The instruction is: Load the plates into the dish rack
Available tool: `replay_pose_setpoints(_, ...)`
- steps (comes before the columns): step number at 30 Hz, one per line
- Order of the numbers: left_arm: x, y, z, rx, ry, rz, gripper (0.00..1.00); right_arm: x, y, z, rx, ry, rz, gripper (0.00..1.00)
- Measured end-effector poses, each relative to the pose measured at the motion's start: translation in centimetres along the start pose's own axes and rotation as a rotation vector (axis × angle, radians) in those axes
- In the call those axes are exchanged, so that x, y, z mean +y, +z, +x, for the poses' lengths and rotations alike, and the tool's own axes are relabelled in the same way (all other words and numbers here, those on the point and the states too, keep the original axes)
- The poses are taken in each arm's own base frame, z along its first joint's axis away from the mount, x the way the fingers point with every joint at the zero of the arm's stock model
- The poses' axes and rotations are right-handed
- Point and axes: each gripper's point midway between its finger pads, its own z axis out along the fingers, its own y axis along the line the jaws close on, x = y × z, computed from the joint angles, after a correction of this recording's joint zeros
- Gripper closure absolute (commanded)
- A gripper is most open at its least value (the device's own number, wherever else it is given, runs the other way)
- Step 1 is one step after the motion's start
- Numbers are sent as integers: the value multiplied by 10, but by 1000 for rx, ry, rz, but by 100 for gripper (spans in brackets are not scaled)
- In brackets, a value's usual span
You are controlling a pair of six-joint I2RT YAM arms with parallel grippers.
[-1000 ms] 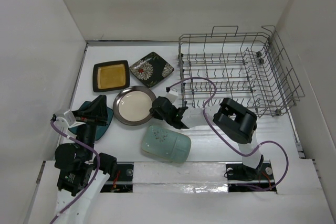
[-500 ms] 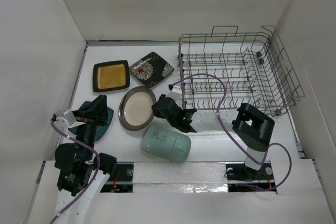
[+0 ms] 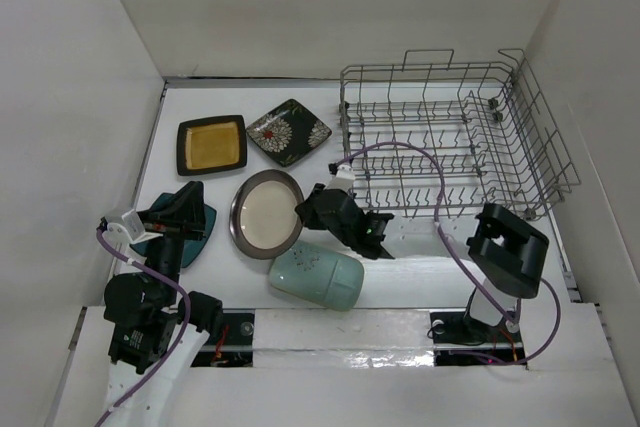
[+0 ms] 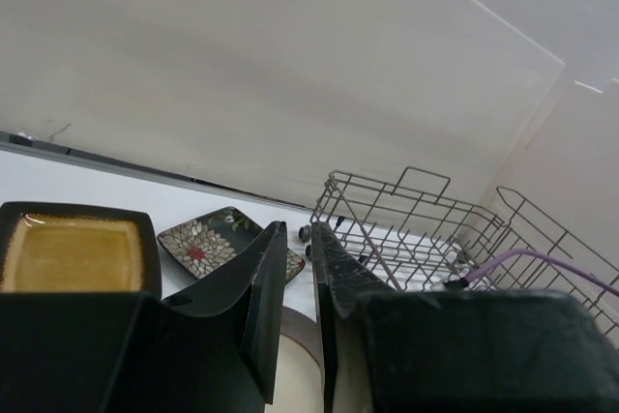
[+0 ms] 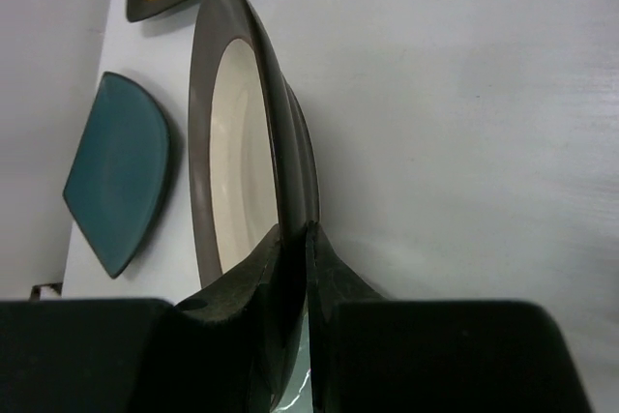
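The far wires of the dish rack [image 3: 450, 142] are empty, so my right gripper should next rise, turn outward over the rack, lower the cream plate between them and release it.
My right gripper [image 3: 306, 209] is shut on the right rim of the round cream plate [image 3: 265, 211] and holds it tilted up off the table, its face turned left. In the right wrist view the rim [image 5: 290, 142] runs between my fingertips [image 5: 293, 235]. The pale mint plate [image 3: 315, 279] lies just below it. The dark teal plate [image 3: 203, 228] lies at the left under my left gripper [image 3: 188, 193], which is part open and empty [image 4: 298, 231]. The yellow-centred plate [image 3: 211, 144] and the flowered plate [image 3: 289, 131] lie at the back. The dish rack [image 3: 450, 142] stands at the back right.
White walls enclose the table on three sides. A purple cable [image 3: 400, 152] loops from the right arm over the rack's front edge. The right arm's elbow [image 3: 508, 247] hangs near the rack's front right corner.
The right gripper has raised the cream plate from flat to steeply tilted and drawn it slightly right. The right arm's elbow has swung right. The left arm has not moved.
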Motion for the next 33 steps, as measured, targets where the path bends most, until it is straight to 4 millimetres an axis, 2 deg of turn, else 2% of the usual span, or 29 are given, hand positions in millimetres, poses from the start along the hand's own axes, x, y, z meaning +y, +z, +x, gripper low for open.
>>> replay_pose_setpoints(4, 0, 0, -1, -3, -1, 1, 85, 23, -15, -21, -29, 16, -81, 100)
replay_pose_setpoints(10, 0, -1, -2, -9, -1, 3, 85, 60, -38, -66, -109, 71, -224, 100)
replay_pose_setpoints(14, -1, -3, -5, -19, -4, 7, 85, 65, -52, -102, -165, 79, -267, 100)
replay_pose_setpoints(16, -1, -4, -6, -24, -5, 9, 85, 60, -60, -131, -211, 88, -273, 100)
replay_pose_setpoints(18, -2, -5, -7, -27, -5, 10, 85, 48, -71, -166, -273, 92, -264, 100)
replay_pose_setpoints(21, -2, -6, -8, -33, -7, 13, 84, 16, -97, -232, -416, 97, -211, 100)
replay_pose_setpoints(23, -2, -6, -9, -35, -7, 14, 84, -11, -120, -274, -522, 94, -156, 100)
replay_pose_setpoints(27, -3, -6, -9, -34, -7, 16, 84, -74, -165, -343, -698, 58, 6, 100)
replay_pose_setpoints(30, -3, -6, -9, -34, -8, 16, 84, -121, -190, -378, -765, 1, 176, 100)
replay_pose_setpoints(33, -3, -6, -9, -34, -9, 17, 84, -158, -206, -394, -772, -65, 334, 100)
